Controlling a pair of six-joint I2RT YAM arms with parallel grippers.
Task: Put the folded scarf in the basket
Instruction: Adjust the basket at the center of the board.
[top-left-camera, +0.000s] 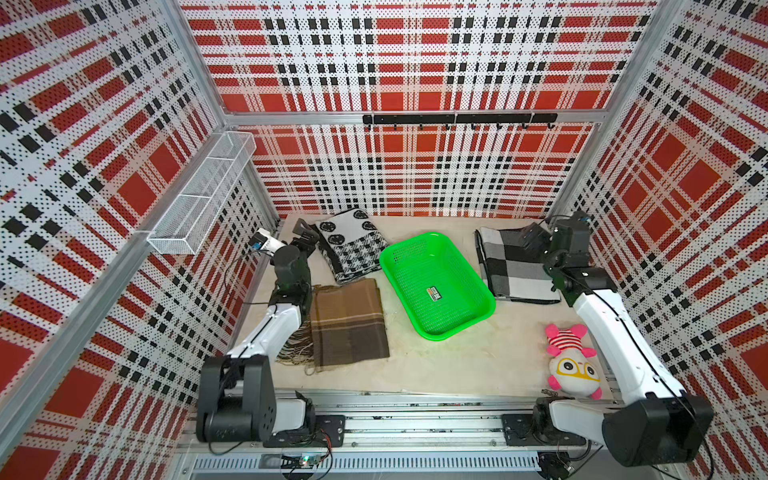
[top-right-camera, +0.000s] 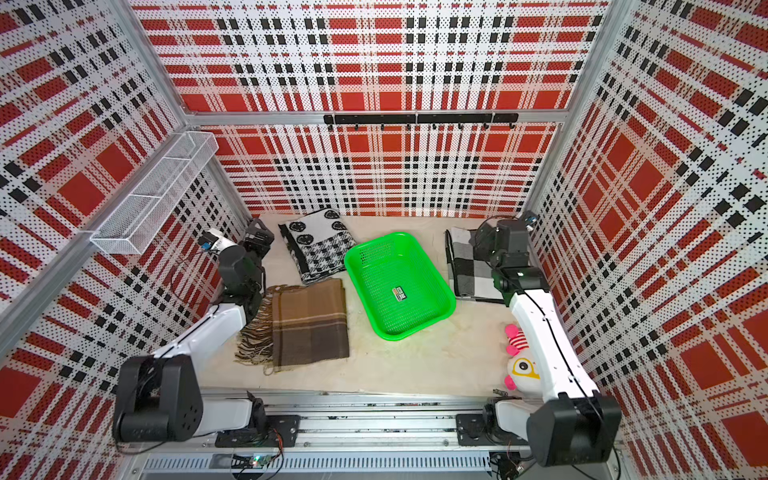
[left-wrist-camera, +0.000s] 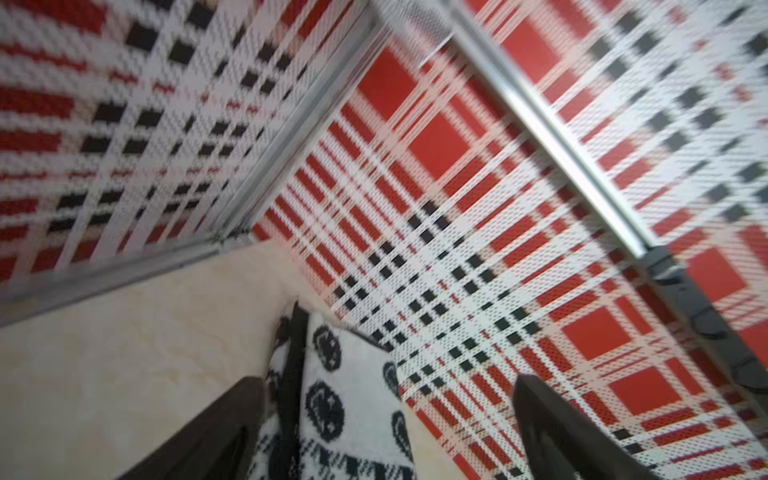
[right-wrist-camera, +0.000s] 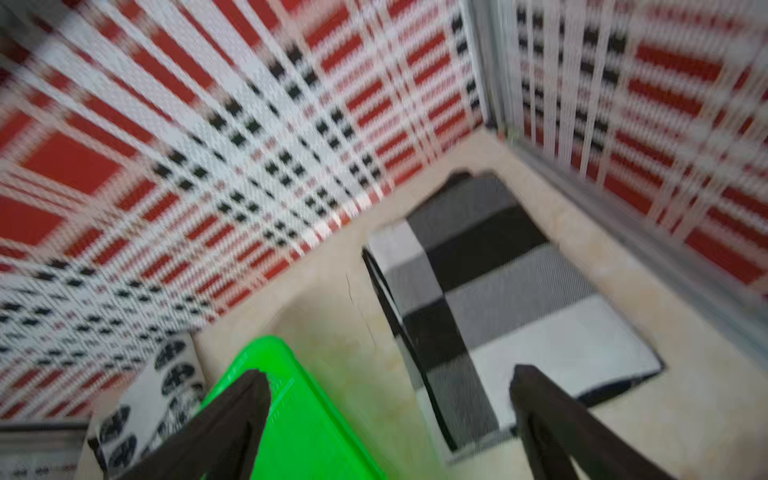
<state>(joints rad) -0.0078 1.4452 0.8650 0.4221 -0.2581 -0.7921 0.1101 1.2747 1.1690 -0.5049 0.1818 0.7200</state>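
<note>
Next, my right gripper draws back and down onto the basket's corner nearest the plush toy, since that basket rim lies below it, nearer my base.
The bright green basket (top-left-camera: 449, 307) (top-right-camera: 390, 266) lies empty mid-table, with a small sticker on its floor. Three folded scarves lie around it: a black-and-white patterned scarf (top-left-camera: 353, 245) at the far left, a brown plaid scarf (top-left-camera: 349, 324) with fringe nearer, and a grey, black and white check scarf (top-left-camera: 515, 266) to the right. My left gripper (top-left-camera: 305, 232) (left-wrist-camera: 388, 378) is open over the far left corner of the patterned scarf (left-wrist-camera: 349, 395). My right gripper (top-left-camera: 534, 232) (right-wrist-camera: 389, 371) is open above the check scarf's (right-wrist-camera: 498, 291) far end, next to the basket (right-wrist-camera: 307, 415).
A pink and white plush toy (top-left-camera: 571, 365) lies at the near right beside the right arm. On the left wall hangs a long white wire-mesh rack (top-left-camera: 203, 195). A black hook rail (top-left-camera: 457, 119) runs along the back wall. Plaid walls close in three sides.
</note>
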